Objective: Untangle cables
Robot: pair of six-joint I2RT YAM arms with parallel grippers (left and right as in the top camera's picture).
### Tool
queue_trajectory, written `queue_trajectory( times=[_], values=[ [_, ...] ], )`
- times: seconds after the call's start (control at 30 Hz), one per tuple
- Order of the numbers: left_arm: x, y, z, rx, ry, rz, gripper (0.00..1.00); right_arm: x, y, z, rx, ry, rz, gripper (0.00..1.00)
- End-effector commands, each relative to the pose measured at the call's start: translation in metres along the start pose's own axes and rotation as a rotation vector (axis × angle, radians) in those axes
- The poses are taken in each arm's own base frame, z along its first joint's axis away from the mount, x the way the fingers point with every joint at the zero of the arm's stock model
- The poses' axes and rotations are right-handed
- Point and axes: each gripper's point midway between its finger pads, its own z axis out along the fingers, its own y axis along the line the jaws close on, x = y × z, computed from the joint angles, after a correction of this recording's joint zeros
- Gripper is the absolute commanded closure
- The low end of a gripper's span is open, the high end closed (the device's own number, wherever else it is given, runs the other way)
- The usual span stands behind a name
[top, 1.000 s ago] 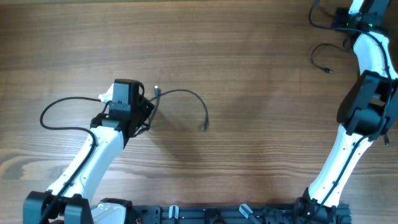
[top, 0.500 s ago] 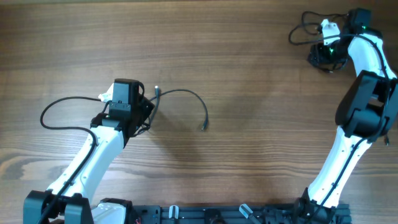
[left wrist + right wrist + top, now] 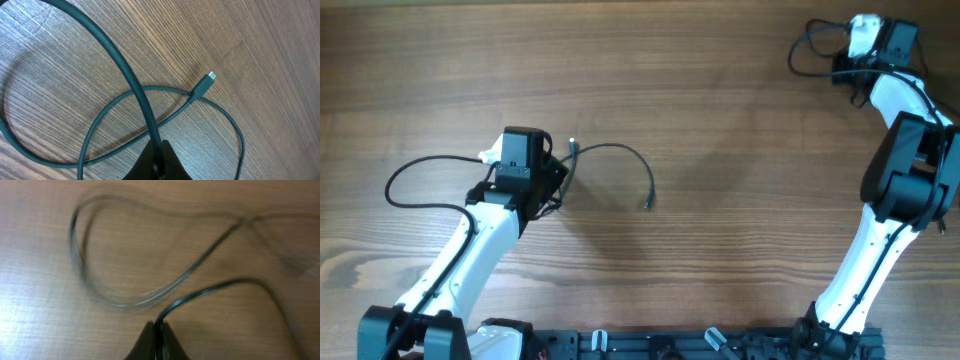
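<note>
My left gripper is holding the cable that crosses over the second cable point(image 3: 220, 107), so it should go up, tilt toward the right in the overhead view and open.
On the left, a thin black cable point(image 3: 620, 149) loops out from my left gripper point(image 3: 560, 173), and its plug tip point(image 3: 650, 204) lies on the table. In the left wrist view, my left gripper point(image 3: 157, 161) is shut on a cable point(image 3: 115, 60) that runs up and to the left. A second cable strand point(image 3: 220, 107) crosses under it, ending in a silvery plug point(image 3: 212, 76). At the far right, my right gripper point(image 3: 842, 67) is beside a small cable loop point(image 3: 807, 40). The right wrist view shows that gripper point(image 3: 159, 336) shut on a black cable point(image 3: 215, 287), and a blurred loop point(image 3: 125, 299) lies beyond.
The wooden table point(image 3: 740, 160) stretches between the two arms. The left arm's own wire curves out to the left point(image 3: 395, 180) beside the left arm. The arm bases and a black rail point(image 3: 650, 345) line the front edge.
My right gripper came down onto the cable at the far right, shut on it and pulled it back toward the far edge. The left arm and its cable stayed still.
</note>
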Motion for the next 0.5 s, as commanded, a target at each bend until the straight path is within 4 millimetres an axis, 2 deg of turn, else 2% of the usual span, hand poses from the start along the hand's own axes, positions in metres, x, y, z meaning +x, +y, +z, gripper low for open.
queue_trajectory(
  times=[0.0, 0.07, 0.1, 0.13, 0.17, 0.23, 0.3, 0.37, 0.43, 0.47],
  values=[
    [0.002, 0.001, 0.001, -0.008, 0.001, 0.014, 0.96, -0.041, -0.037, -0.002, 0.164, -0.159, 0.112, 0.96],
    [0.002, 0.001, 0.001, -0.008, 0.001, 0.014, 0.96, -0.06, -0.043, -0.007, 0.183, -0.242, 0.117, 0.96],
    [0.002, 0.001, 0.001, -0.007, 0.002, 0.014, 0.96, -0.06, -0.043, -0.007, 0.178, -0.248, 0.152, 0.51],
    [0.003, 0.0, 0.001, -0.001, 0.007, 0.013, 0.96, -0.056, -0.039, -0.005, 0.159, -0.23, 0.18, 0.0],
    [0.004, -0.004, 0.001, 0.018, 0.018, 0.013, 0.96, -0.05, -0.032, -0.006, 0.123, -0.196, 0.182, 0.0],
    [0.01, -0.027, -0.001, 0.127, 0.065, 0.016, 0.96, -0.05, -0.011, -0.02, 0.009, -0.141, 0.228, 0.0],
    [0.015, -0.066, -0.009, 0.299, 0.094, 0.046, 0.96, -0.073, 0.011, -0.057, -0.131, -0.142, 0.343, 0.0],
    [0.03, -0.113, -0.025, 0.474, 0.083, 0.134, 0.96, -0.099, 0.04, -0.101, -0.316, -0.159, 0.392, 0.0],
    [0.058, -0.14, -0.037, 0.555, 0.081, 0.211, 0.94, -0.108, 0.068, -0.138, -0.458, -0.135, 0.386, 0.0],
    [0.069, -0.144, -0.039, 0.557, 0.08, 0.236, 0.92, -0.107, 0.077, -0.148, -0.501, -0.113, 0.39, 0.0]
  ],
)
